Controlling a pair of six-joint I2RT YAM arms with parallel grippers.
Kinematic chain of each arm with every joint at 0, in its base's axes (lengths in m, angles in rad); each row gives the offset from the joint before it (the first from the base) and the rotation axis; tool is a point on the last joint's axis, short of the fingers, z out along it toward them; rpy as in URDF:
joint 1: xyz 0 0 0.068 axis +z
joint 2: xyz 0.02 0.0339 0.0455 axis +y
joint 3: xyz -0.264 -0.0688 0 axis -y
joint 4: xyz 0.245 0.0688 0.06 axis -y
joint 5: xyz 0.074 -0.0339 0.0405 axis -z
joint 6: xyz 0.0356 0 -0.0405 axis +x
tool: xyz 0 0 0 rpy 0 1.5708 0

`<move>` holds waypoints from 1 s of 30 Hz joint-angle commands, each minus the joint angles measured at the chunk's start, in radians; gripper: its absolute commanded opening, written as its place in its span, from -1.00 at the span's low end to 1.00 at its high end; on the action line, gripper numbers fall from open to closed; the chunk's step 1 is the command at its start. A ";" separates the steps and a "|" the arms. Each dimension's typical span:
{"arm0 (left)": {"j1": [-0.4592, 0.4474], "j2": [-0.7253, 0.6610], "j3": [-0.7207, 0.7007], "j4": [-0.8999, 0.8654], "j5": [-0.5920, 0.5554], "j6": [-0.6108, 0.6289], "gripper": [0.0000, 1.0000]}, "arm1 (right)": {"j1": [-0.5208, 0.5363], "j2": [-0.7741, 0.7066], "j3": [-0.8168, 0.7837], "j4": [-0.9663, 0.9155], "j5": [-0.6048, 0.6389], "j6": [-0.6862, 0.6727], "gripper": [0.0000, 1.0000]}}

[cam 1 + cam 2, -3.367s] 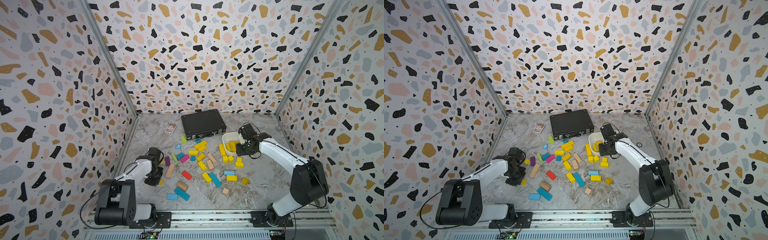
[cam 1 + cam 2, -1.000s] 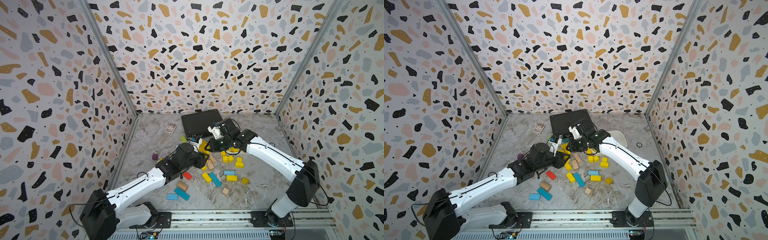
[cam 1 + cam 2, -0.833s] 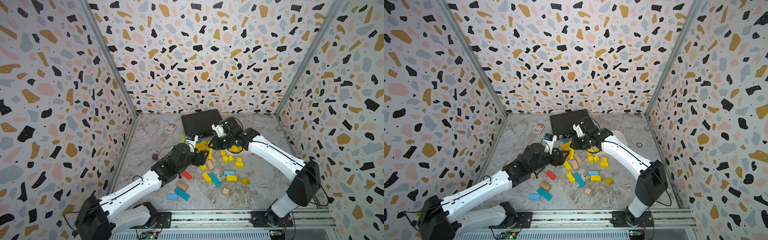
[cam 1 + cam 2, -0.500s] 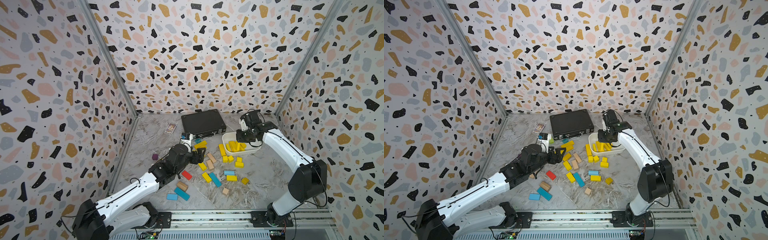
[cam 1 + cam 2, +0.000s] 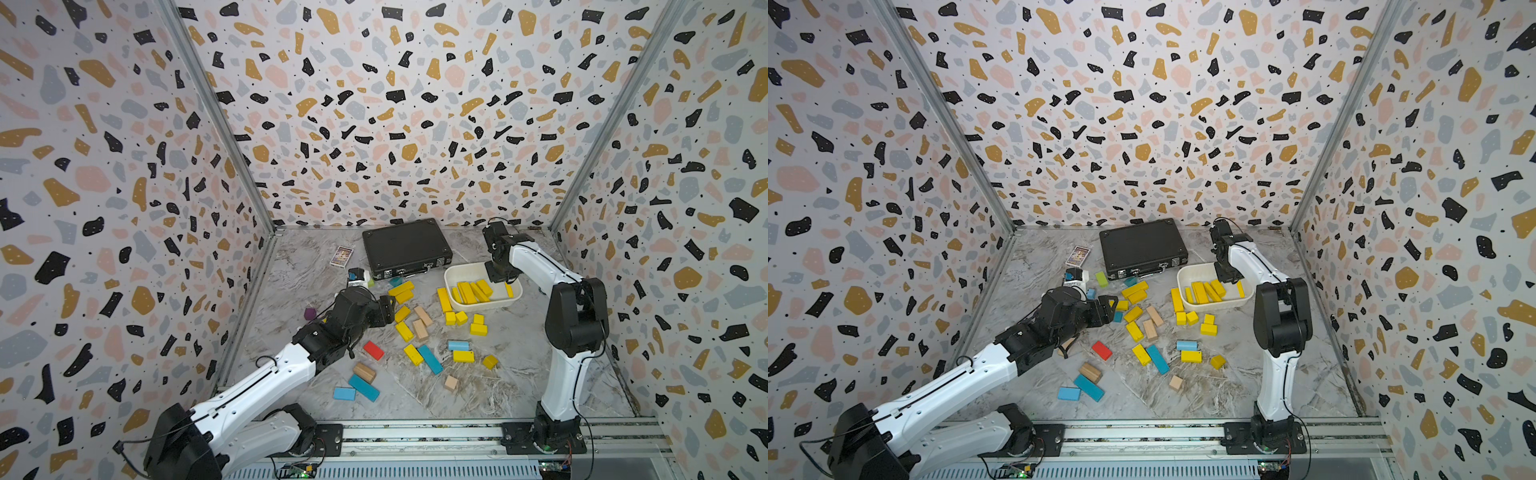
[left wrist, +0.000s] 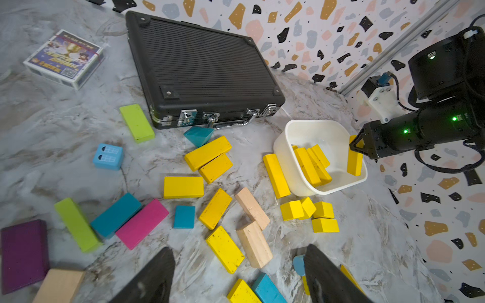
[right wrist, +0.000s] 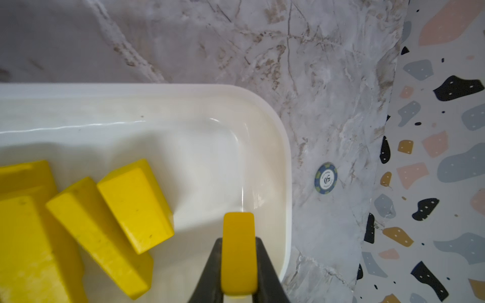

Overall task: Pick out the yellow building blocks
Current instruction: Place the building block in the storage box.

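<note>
My right gripper lowers toward that bare patch [image 5: 497, 293] [image 7: 208, 206] of the bin's bottom between the yellow blocks and the end of the bin next and releases the yellow bar.
Several yellow building blocks [image 5: 404, 331] [image 5: 1134, 331] lie scattered on the marble floor. More of them lie in the white bin [image 5: 451, 276] [image 5: 1183, 278] [image 6: 280, 147] [image 7: 286, 157]. My right gripper [image 7: 238, 244] [image 6: 357, 145] [image 5: 505, 276] is shut on one yellow bar [image 7: 238, 233] [image 6: 354, 160], held level just inside the bin's far end. My left gripper [image 6: 239, 250] [image 5: 388, 311] [image 5: 1108, 309] hangs open and empty above the pile. Below its jaws lie a yellow block [image 6: 225, 249] and a tan block [image 6: 254, 244].
A black case [image 5: 405, 247] and a card box [image 5: 341, 255] sit at the back. Blue, pink, lime-green, purple, red and tan blocks [image 6: 141, 223] mix with the yellow ones. A poker chip [image 7: 325, 178] lies between the bin and the right wall.
The right gripper carried a yellow bar from above the pile beside the case over to the bin. The left arm drew back a little from the pile's middle and its jaws opened wider.
</note>
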 commanded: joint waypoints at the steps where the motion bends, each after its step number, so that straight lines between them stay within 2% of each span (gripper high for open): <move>1: 0.025 -0.033 -0.018 -0.053 -0.046 -0.045 0.55 | -0.007 0.027 0.036 0.020 0.036 -0.040 -1.00; 5: 0.041 -0.052 -0.032 -0.076 -0.075 -0.073 0.54 | -0.030 0.066 0.043 0.022 -0.045 -0.020 -0.87; 8: 0.050 -0.071 -0.036 -0.106 -0.122 -0.087 0.54 | -0.051 0.060 0.030 0.026 -0.134 0.021 -0.66; 13: 0.059 -0.098 -0.048 -0.122 -0.168 -0.109 0.52 | -0.063 -0.013 -0.022 0.051 -0.214 0.045 -0.31; 18: 0.063 -0.108 -0.059 -0.134 -0.181 -0.132 0.52 | -0.065 -0.149 -0.089 0.058 -0.286 0.052 -0.20; 23: 0.068 -0.103 -0.074 -0.138 -0.193 -0.168 0.52 | -0.053 -0.342 -0.217 0.064 -0.426 0.116 -0.17; 25: 0.074 -0.094 -0.079 -0.142 -0.198 -0.186 0.52 | -0.009 -0.413 -0.268 0.051 -0.508 0.141 -0.17; 30: 0.097 -0.060 -0.081 -0.179 -0.198 -0.267 0.51 | 0.221 -0.527 -0.364 0.003 -0.525 0.175 -0.17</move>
